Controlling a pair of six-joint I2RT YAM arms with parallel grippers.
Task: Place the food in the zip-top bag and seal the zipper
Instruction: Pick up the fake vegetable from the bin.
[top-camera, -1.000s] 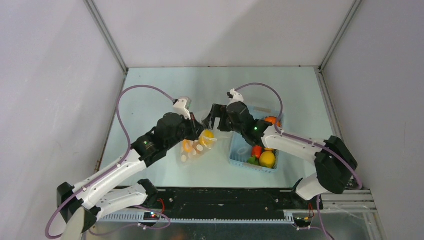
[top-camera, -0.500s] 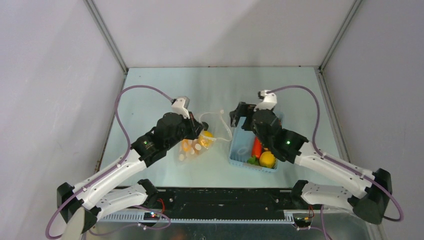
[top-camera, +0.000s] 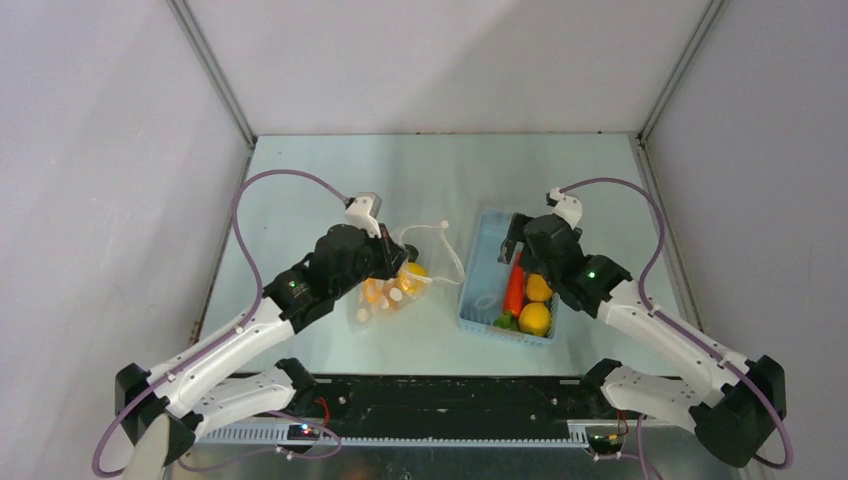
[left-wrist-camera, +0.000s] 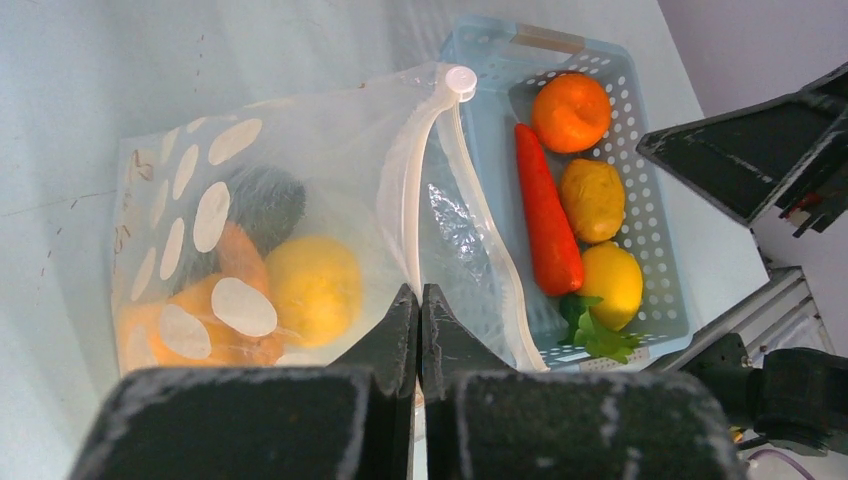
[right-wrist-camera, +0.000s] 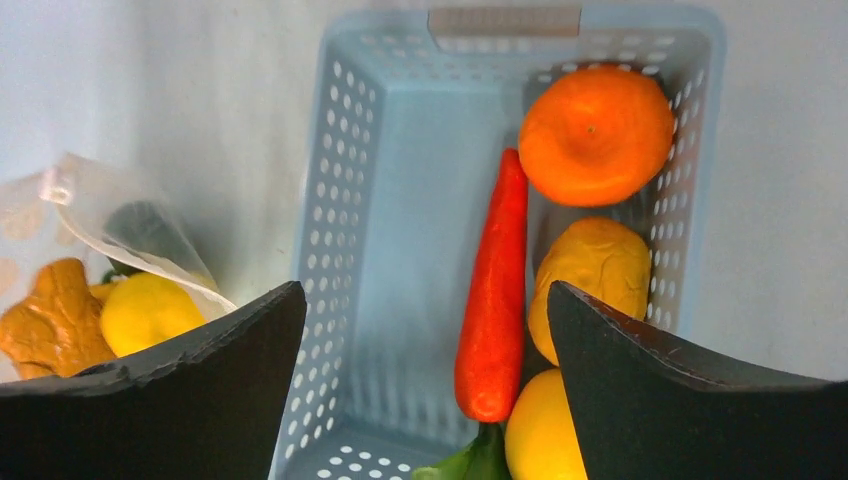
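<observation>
I should next lower my right gripper over the red-orange carrot's middle (top-camera: 515, 287) (right-wrist-camera: 495, 285) and close across its slim width, since it lies below, lengthwise between the open fingers.
The zip-top bag (left-wrist-camera: 300, 150) lies left of the basket with its mouth open toward it. It holds a yellow lemon (left-wrist-camera: 312, 290), orange pieces and a dark green piece. My left gripper (left-wrist-camera: 418, 300) is shut on the bag's white zipper strip (left-wrist-camera: 405, 190); the slider (left-wrist-camera: 460, 80) sits at the far end. My right gripper (right-wrist-camera: 425, 290) is open and empty above the basket, over a red-orange carrot (right-wrist-camera: 495, 300), an orange (right-wrist-camera: 595, 135), a yellow-brown piece (right-wrist-camera: 590, 270) and a lemon (right-wrist-camera: 545, 430). In the top view the left gripper (top-camera: 398, 262) is at the bag (top-camera: 390, 295) and the right gripper (top-camera: 513, 240) is over the basket.
The light blue perforated basket (top-camera: 468, 295) stands right of the bag, its near left wall (right-wrist-camera: 335, 250) close to the bag's open mouth. A green leafy piece (left-wrist-camera: 595, 325) lies at its near end. Grey walls enclose the table on three sides.
My right arm has swung from the bag's mouth to the right and now hangs open over the basket. My left gripper has stayed shut on the bag's edge.
</observation>
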